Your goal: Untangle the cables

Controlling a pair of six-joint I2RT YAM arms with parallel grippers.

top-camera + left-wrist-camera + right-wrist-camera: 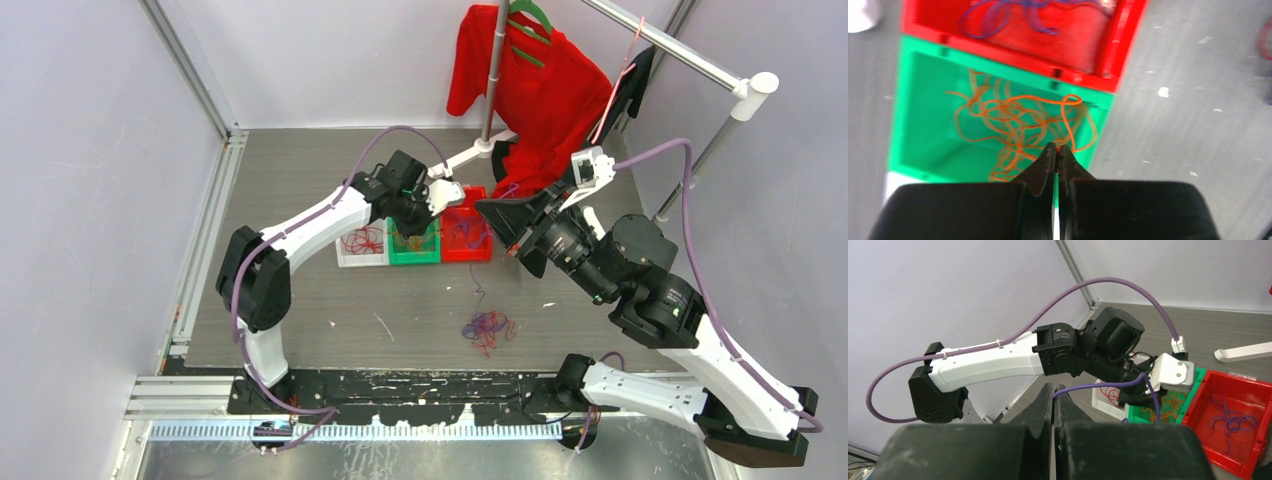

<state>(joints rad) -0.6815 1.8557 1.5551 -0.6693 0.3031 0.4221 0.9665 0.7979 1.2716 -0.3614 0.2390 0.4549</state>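
Note:
My right gripper draws the purple cable, still trailing into the tangle, higher and to the left in the top view next and releases it once my left gripper has hold of it.
A tangle of red and purple cables (488, 328) lies on the table in front of three bins. My left gripper (410, 228) hangs over the green bin (414, 260). In the left wrist view it (1057, 148) is shut, and a thin orange cable (1068, 98) runs from its tips into the orange loops in the bin (908, 125). My right gripper (482, 208) is raised over the red bin (466, 257). In the right wrist view it (1054, 391) is shut on a thin purple cable (1108, 384) that arcs right and hangs down.
A white bin (362, 262) holds red cables, and the red bin (1248, 390) holds purple ones. A red shirt (530, 80) hangs on a rack at the back, above its white foot (470, 155). My left arm (993, 360) crosses the right wrist view.

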